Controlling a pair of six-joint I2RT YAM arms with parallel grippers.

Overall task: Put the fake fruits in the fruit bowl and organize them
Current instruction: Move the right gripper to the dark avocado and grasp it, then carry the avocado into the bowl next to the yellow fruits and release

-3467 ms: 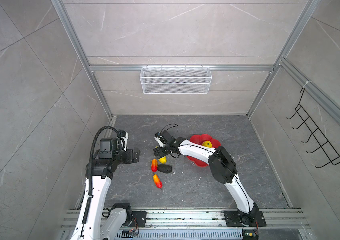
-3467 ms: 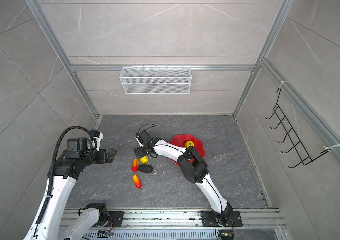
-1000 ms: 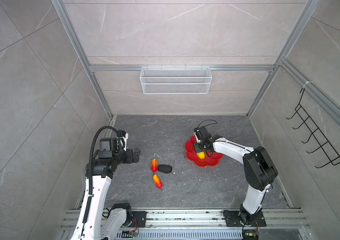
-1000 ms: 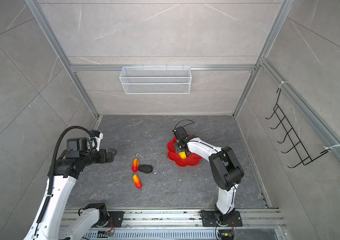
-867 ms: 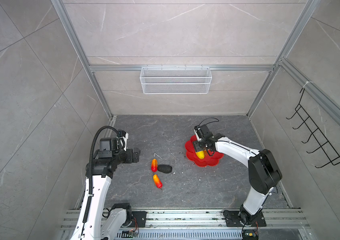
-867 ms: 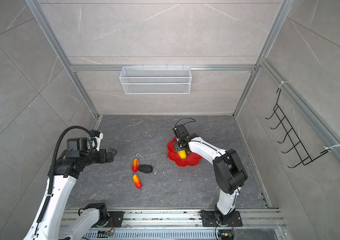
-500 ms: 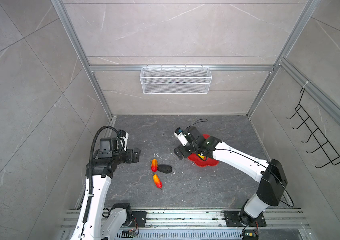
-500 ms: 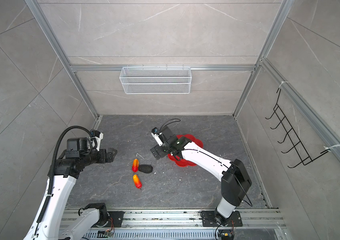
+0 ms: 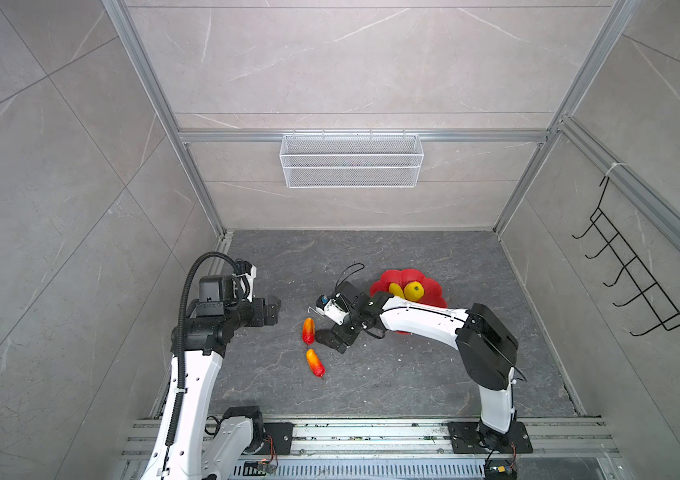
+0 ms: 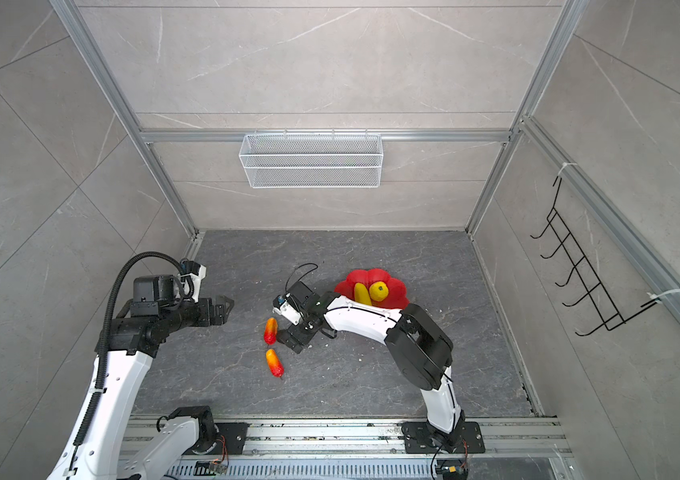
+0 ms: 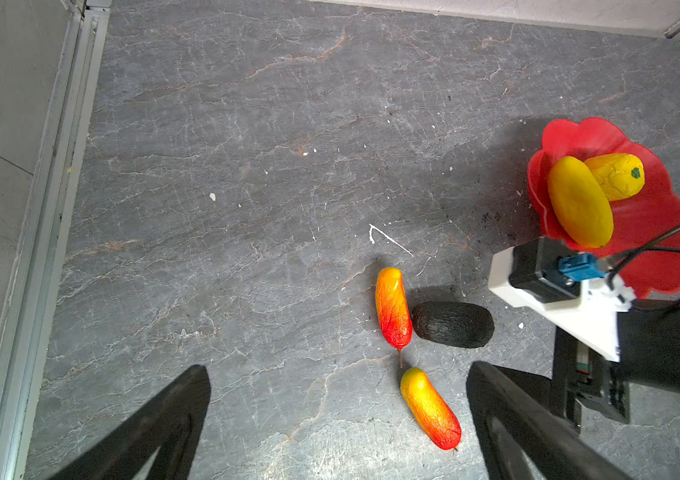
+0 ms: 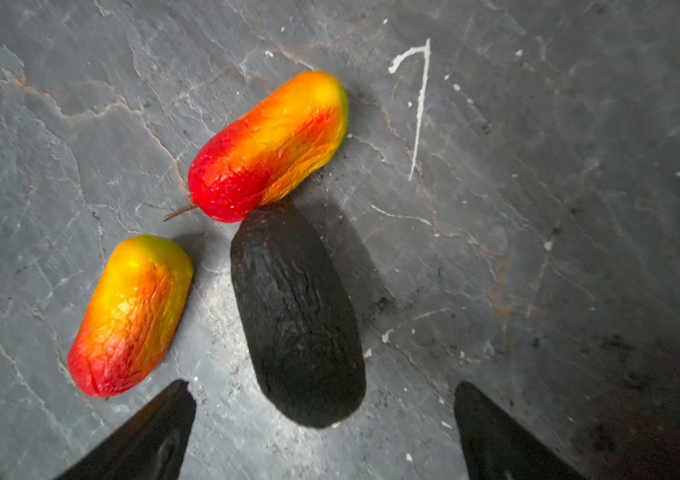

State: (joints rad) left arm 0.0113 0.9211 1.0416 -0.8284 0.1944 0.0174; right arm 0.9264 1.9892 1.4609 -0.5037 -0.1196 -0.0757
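Observation:
My right gripper's open fingers still reach only the dark oval's near end, so it needs to lower and edge toward the upper orange-red fruit to close across the dark oval's middle (image 9: 328,339) (image 12: 298,316).
The red flower-shaped fruit bowl (image 9: 434,296) (image 10: 371,276) (image 11: 641,224) holds a long yellow fruit (image 9: 395,289) (image 11: 579,201) and a round yellow one with a green spot (image 9: 414,290) (image 11: 616,174). Left of it, two orange-red fruits (image 9: 308,330) (image 9: 315,362) (image 12: 267,145) (image 12: 130,313) and a dark bumpy oval (image 11: 452,324) (image 12: 296,311) lie on the floor. My right gripper (image 9: 332,338) (image 12: 325,388) hovers open just above the dark oval's near end, touching nothing. My left gripper (image 9: 274,309) (image 11: 338,370) hangs open and empty, further left.
A white wire basket (image 9: 351,166) hangs on the back wall and a black hook rack (image 9: 637,286) on the right wall. Tiled walls close in the grey stone floor (image 9: 371,386). The dark oval touches the upper orange-red fruit.
My right gripper opened over the bowl, left the long yellow fruit there, and swung left and down to the dark oval. The left arm has not moved.

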